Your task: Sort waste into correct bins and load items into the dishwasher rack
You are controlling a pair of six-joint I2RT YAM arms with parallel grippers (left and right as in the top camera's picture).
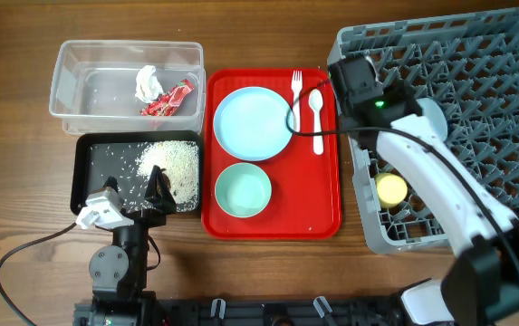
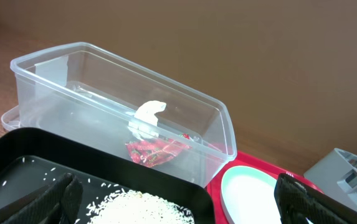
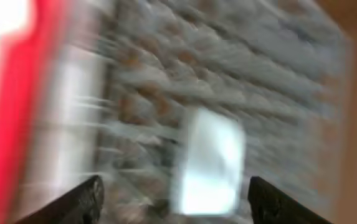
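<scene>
My right gripper will next move off the rack, back and down onto the rim of the pale green bowl. The bowl is still on the red serving tray.
The clear tub at the back left holds the crumpled white tissue and the red wrapper; both also show in the left wrist view, tissue and wrapper. The black tray holds white rice grains. My left gripper is open and empty over the middle of the tray's near edge. The light blue plate, pale green bowl, fork and spoon lie on the red serving tray. The grey rack holds the yellow cup. My right gripper is open and empty over the rack's left edge; its view is blurred.
A pale object stands among the rack's pegs, too blurred to name. My right arm crosses the rack diagonally. A black cable loops on the table at the front left.
</scene>
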